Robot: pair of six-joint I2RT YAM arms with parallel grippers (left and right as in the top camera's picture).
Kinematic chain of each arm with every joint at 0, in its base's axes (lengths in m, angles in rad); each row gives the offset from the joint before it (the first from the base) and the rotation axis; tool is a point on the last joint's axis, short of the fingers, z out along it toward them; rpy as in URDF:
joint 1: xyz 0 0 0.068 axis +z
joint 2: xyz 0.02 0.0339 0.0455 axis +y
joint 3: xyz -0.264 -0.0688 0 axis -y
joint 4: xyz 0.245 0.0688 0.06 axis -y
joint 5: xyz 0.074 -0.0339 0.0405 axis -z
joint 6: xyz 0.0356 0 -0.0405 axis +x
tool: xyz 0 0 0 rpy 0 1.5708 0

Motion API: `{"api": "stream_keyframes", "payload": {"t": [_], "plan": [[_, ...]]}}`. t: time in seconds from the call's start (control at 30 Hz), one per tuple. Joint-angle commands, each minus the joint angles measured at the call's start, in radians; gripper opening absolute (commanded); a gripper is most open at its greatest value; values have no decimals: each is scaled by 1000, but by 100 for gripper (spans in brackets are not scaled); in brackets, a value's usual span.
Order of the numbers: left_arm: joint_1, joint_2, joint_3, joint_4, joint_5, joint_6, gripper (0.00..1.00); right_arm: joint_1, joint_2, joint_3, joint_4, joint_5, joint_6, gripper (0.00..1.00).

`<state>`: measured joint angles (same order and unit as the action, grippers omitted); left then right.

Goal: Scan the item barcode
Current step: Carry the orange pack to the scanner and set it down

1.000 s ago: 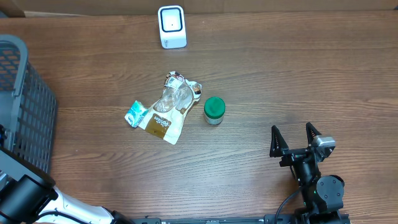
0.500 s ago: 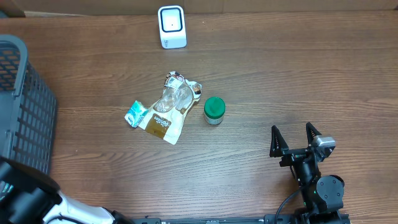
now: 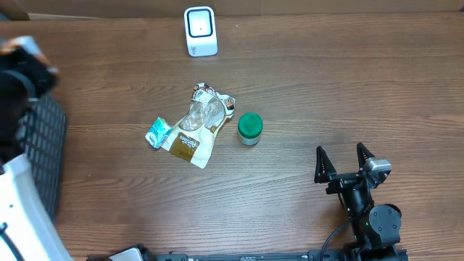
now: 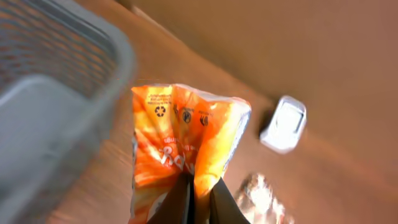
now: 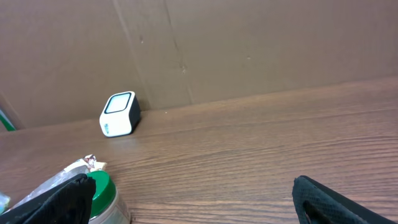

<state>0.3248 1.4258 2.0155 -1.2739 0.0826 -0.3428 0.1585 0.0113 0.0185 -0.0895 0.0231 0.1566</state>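
Note:
The left gripper swings to the right in the overhead view and down to bare wood point(image 3: 136, 129) beside the teal packet next. It releases the bag there because that spot is clear.
An orange snack bag point(image 4: 180, 134) hangs upright in the left wrist view, and my left gripper point(image 4: 198, 184) is shut on its lower edge. Behind the bag, the white scanner point(image 4: 284, 124) stands on the wooden table near the back wall. From overhead the scanner point(image 3: 201, 30) is at the far middle. My left arm point(image 3: 22, 72) is a blur at the left edge above the basket, and the bag shows there as an orange-and-white blur. My right gripper point(image 3: 339, 156) rests open near the front right, holding nothing.
A grey mesh basket point(image 3: 45, 145) stands at the left edge. A crumpled clear-and-brown packet point(image 3: 197, 127), a small teal packet point(image 3: 157, 133) and a green-lidded jar point(image 3: 249, 128) lie mid-table. The jar point(image 5: 102, 196) sits beside my right gripper's left finger.
My left arm has swung up from the front-left corner to over the basket, and now shows blurred. The right arm and the items on the table have not moved.

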Motion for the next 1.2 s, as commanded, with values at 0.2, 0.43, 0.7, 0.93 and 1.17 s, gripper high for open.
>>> {"api": "stream_keyframes", "payload": {"t": [0.2,0.43,0.7,0.93,1.17], "plan": [[-374,122,-222,-42,-249,58,4,-3,-6,-10,7,-3,-5,100],[-438,233,-425,50,-285,47,4,-3,-6,-10,7,-3,-5,100],[-438,344,-571,181,-322,43,4,-3,-6,-10,7,-3,-5,100],[-437,475,-596,292,-483,43,4,-3,-6,-10,7,-3,-5,100],[-439,593,-595,295,-482,21,4,-3,-6,-10,7,-3,-5,100]]}}
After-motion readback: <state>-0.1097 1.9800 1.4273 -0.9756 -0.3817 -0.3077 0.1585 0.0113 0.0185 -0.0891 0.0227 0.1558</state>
